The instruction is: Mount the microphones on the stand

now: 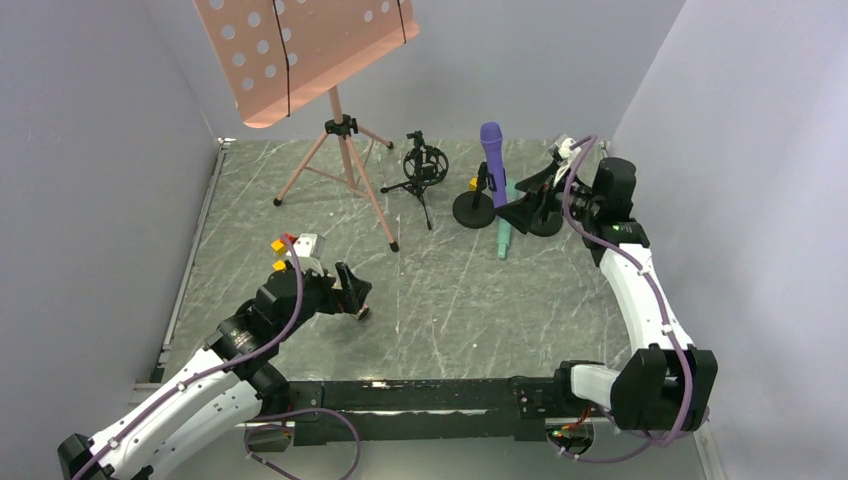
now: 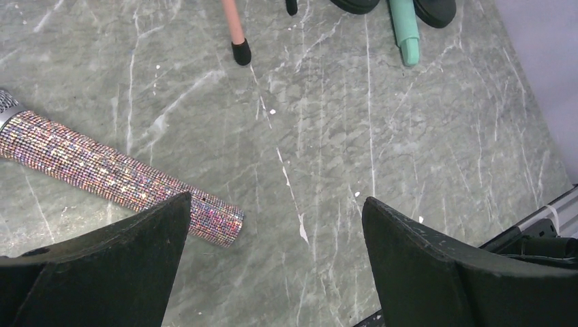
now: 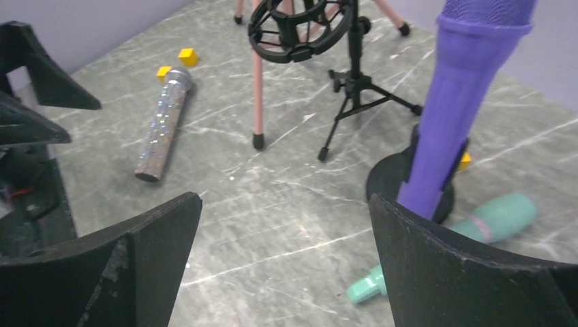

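Note:
My left gripper has the empty mount outward of it, to its right in the top view. It will go up and outward to the ring shock mount's rim.
The purple microphone stands upright in a round-base stand; it also shows in the right wrist view. The mint-green microphone lies on the table beside that base. The glittery bronze microphone lies flat at the left, also visible in the right wrist view. My left gripper is open and empty, its left finger next to the bronze microphone's tail end. My right gripper is open and empty, close to the purple microphone and its stand.
A black tripod stand with a ring shock mount stands at the back middle. A pink music stand stands on a tripod at back left. A second round black base sits by the right gripper. Two yellow cubes lie by the bronze microphone's head.

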`<state>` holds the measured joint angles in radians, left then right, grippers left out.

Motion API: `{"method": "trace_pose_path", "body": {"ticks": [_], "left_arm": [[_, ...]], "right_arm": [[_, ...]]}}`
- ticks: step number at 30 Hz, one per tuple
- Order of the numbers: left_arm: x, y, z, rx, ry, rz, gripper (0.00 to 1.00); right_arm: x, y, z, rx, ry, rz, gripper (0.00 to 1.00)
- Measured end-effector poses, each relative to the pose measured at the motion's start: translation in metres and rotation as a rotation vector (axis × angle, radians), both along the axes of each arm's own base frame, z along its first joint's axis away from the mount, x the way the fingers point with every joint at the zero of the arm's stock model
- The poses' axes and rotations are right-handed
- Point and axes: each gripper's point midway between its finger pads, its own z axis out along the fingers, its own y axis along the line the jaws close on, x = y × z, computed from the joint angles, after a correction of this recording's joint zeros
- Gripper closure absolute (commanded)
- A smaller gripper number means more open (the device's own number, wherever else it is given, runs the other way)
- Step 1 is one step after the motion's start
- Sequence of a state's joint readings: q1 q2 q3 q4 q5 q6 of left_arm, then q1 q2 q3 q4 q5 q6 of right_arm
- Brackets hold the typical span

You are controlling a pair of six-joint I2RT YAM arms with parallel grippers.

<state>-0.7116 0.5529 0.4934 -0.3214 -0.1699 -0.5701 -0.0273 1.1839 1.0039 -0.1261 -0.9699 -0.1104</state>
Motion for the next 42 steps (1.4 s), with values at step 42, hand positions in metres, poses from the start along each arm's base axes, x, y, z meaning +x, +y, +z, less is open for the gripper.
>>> {"method": "trace_pose_path", "body": {"ticks": [42], "left_arm": [[0.200,-0.125,0.092,-0.454,0.171,0.260,0.08]], "right_arm": [[-0.012,0.021,-0.014,0.185,0.119,0.122,0.00]]}}
